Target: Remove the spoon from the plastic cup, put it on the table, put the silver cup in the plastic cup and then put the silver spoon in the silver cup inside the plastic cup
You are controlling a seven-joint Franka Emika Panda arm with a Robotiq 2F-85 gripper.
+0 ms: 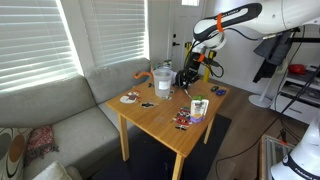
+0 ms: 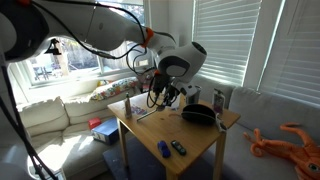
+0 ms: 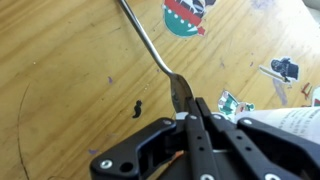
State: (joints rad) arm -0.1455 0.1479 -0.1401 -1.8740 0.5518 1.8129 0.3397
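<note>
The spoon goes down with my gripper, away from the plastic cup, to the bare wood by the black mark (image 2: 163,111) (image 3: 154,108) next. My gripper releases it there, since that wood lies open below the gripper.
My gripper (image 3: 192,112) is shut on the bowl end of the silver spoon (image 3: 150,45). The spoon's thin handle slants away over the light-wood table (image 3: 60,80), low above or on its top. In both exterior views the gripper (image 1: 187,78) (image 2: 166,95) hangs low over the table (image 1: 160,118) (image 2: 190,135), and the spoon (image 2: 147,113) slopes down from it. The whitish plastic cup (image 1: 163,82) stands beside the gripper, apart from it. A whitish edge at the wrist view's right border (image 3: 300,120) may be that cup. I cannot make out the silver cup.
Coloured stickers (image 3: 188,15) and small toys (image 3: 283,69) lie on the tabletop. A small colourful container (image 1: 197,108) stands near one table edge. A dark bowl-like object (image 2: 198,115) sits close to the gripper. A grey sofa (image 1: 70,115) borders the table.
</note>
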